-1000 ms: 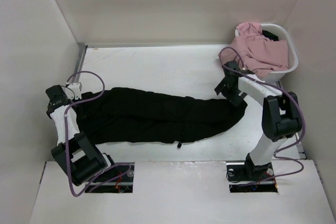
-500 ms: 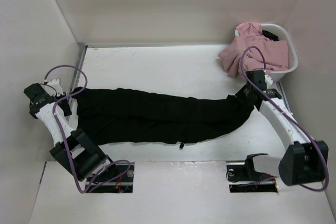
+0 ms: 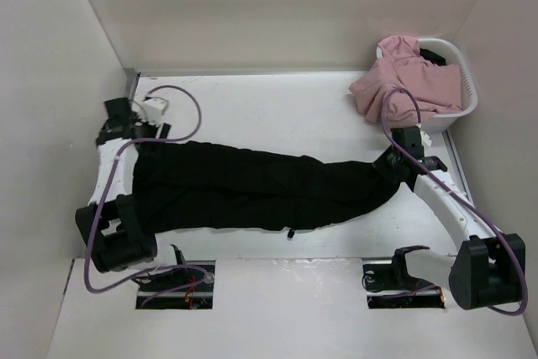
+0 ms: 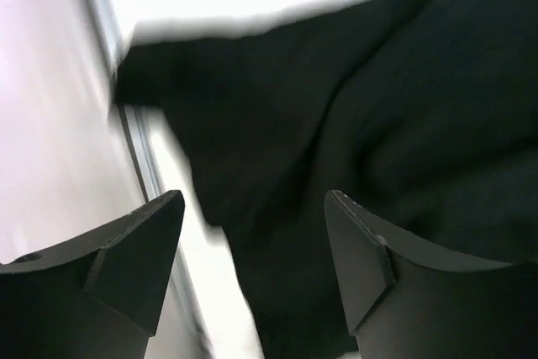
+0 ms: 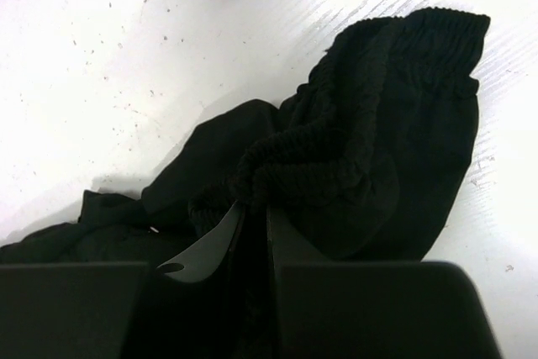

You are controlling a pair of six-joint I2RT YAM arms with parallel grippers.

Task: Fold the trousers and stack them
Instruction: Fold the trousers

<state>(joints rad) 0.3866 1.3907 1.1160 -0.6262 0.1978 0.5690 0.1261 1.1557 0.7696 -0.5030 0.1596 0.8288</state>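
Observation:
The end of the trousers' far leg [image 3: 145,164] [image 4: 212,189] is below my open left gripper, and the leg's edge shows between the spread fingers. My left gripper will lower onto that end next.
The black trousers [image 3: 261,187] lie stretched across the table, leg ends at the left and waist at the right. My right gripper [image 3: 393,166] sits at the waist end. In the right wrist view it [image 5: 256,208] is shut on the bunched elastic waistband [image 5: 336,157] of the trousers [image 5: 403,124]. My left gripper [image 3: 124,134] hovers over the leg ends by the left wall. The left wrist view is blurred: its fingers [image 4: 134,250] stand wide apart, the gripper [image 4: 252,241] is open, and the trousers [image 4: 353,124] lie below with nothing between the jaws.
A white basket [image 3: 466,90] at the back right holds pink garments [image 3: 408,77] that spill over its front rim. The left wall and a metal strip [image 3: 130,90] run close beside my left arm. The right wall stands near my right arm.
My left gripper has opened and swung from beside the left wall toward the back, over the leg ends. My right gripper moved right and shut on the waistband, then held still.

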